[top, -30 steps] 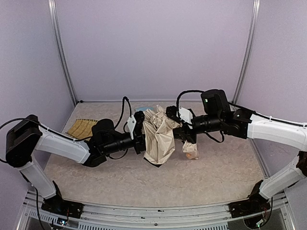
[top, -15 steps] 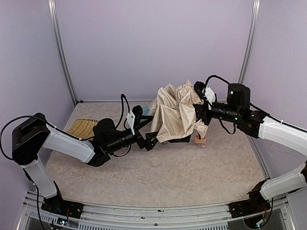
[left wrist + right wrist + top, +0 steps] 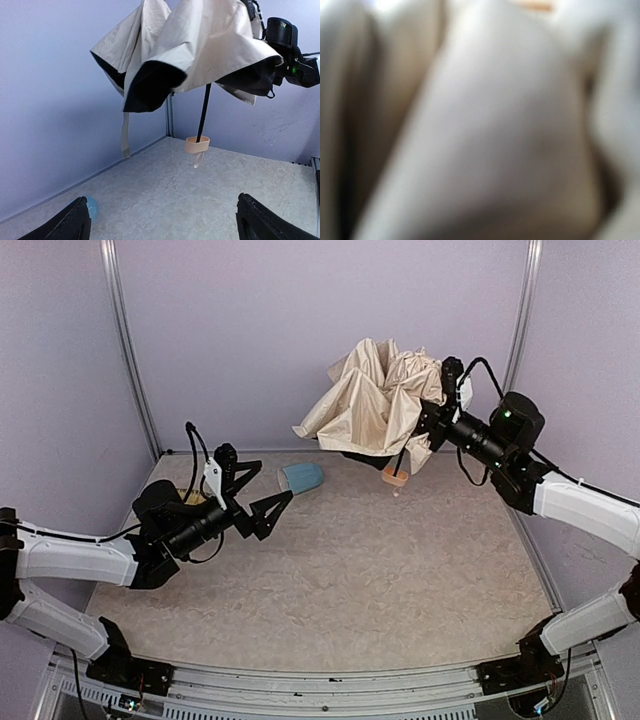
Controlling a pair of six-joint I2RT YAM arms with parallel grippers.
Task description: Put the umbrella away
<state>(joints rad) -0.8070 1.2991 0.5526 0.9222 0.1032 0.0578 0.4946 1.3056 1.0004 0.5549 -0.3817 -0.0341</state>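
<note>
Next, my right gripper moves down and back to release the umbrella (image 3: 372,398) on the bare front tabletop, which lies below and back from the gripper.
The umbrella (image 3: 372,398) hangs in the air at the back right, its cream canopy half spread and crumpled. My right gripper (image 3: 424,426) is shut on it, its fingers buried in the fabric. The thin black shaft (image 3: 203,111) points down to the small beige handle (image 3: 395,476), which hovers just above the table. A beige strap (image 3: 125,136) dangles from the canopy's black-lined edge. My left gripper (image 3: 277,481) stands wide open and empty, low over the table at the left, well apart from the umbrella. Blurred cream fabric (image 3: 485,130) fills the right wrist view.
A light-blue mug (image 3: 302,477) lies on its side near the back wall, just right of the left fingertips; its edge (image 3: 91,207) shows beside the left finger. A sliver of the yellow straw tray (image 3: 189,498) peeks out behind the left arm.
The left gripper opened, let go of the umbrella and drew back to the left. The right arm lifted the umbrella up and toward the back right, uncovering the mug.
</note>
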